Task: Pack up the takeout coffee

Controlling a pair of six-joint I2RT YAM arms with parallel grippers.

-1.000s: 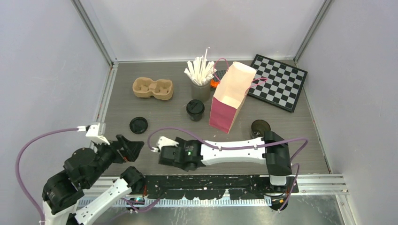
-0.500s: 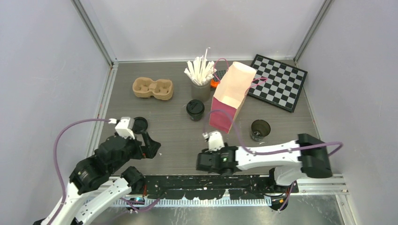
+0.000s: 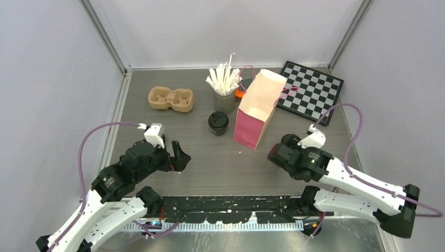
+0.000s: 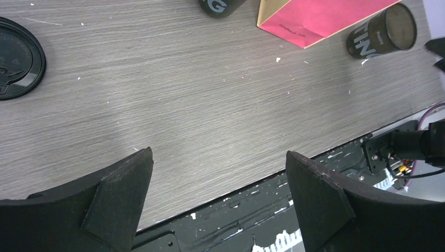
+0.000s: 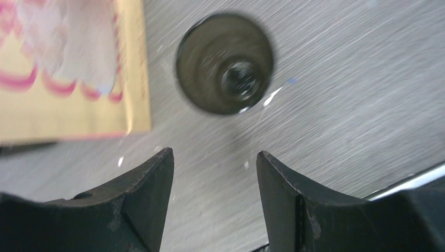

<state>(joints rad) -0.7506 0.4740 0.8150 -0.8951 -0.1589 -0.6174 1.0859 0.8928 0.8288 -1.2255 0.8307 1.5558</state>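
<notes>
The right gripper reaches outward and down next onto the open cup's rim, on its side away from the bag [image 5: 259,98], where bare table shows.
One dark coffee cup with a black lid [image 3: 218,122] stands mid-table, left of the pink paper bag [image 3: 256,109]; its base shows in the left wrist view [image 4: 220,6]. The second dark cup has no lid and stands open right of the bag [image 4: 383,35]; the right wrist view looks down into it [image 5: 225,63]. A loose black lid [image 4: 16,58] lies on the table at the left. My left gripper [image 3: 179,156] [image 4: 218,157] is open and empty over bare table. My right gripper [image 3: 279,152] [image 5: 215,155] is open and empty just near of the open cup.
A tan pulp two-cup tray [image 3: 170,98] sits at the back left. A grey cup of white sticks [image 3: 224,90] stands behind the lidded cup. A checkerboard [image 3: 309,92] lies at the back right. The bag stands open [image 5: 63,68].
My right arm swung from the table's near middle to the right, ending at the open cup. My left arm moved forward and right, now over bare table.
</notes>
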